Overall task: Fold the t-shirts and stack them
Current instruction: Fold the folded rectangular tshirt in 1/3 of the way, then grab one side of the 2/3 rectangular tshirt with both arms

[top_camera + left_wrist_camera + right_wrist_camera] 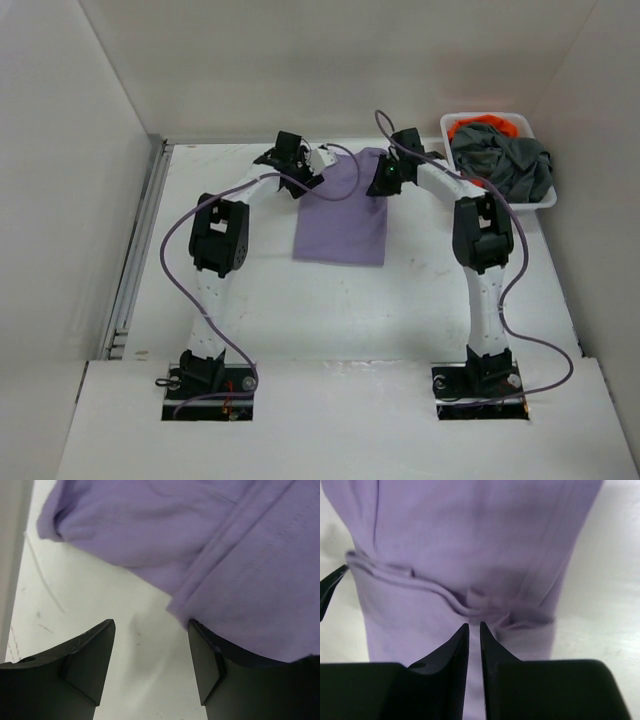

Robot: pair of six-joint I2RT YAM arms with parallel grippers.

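Note:
My left gripper needs to move back along the lavender t-shirt (pixel 340 215) and close on its near corner on the bar side, because that corner is back from my gripper.
The lavender t-shirt (pixel 340 215) lies folded into a rectangle on the table, between the two arms. My left gripper (pixel 322 160) is at the shirt's far left corner. In the left wrist view it is open (pixel 150 630) and empty over bare table, with its right finger (pixel 205 662) against the shirt's hem (pixel 240 555). My right gripper (pixel 382 178) is at the shirt's far right edge. In the right wrist view its jaws (pixel 474 626) are pinched nearly together on a bunched fold of the lavender t-shirt (pixel 470 545). The dark grey t-shirt (pixel 510 160) and the orange t-shirt (pixel 480 128) lie crumpled in the basket.
A white mesh basket (pixel 545 200) stands at the back right corner, next to the right arm. White walls close in the table at the left, back and right. A metal rail (pixel 140 240) runs along the left edge.

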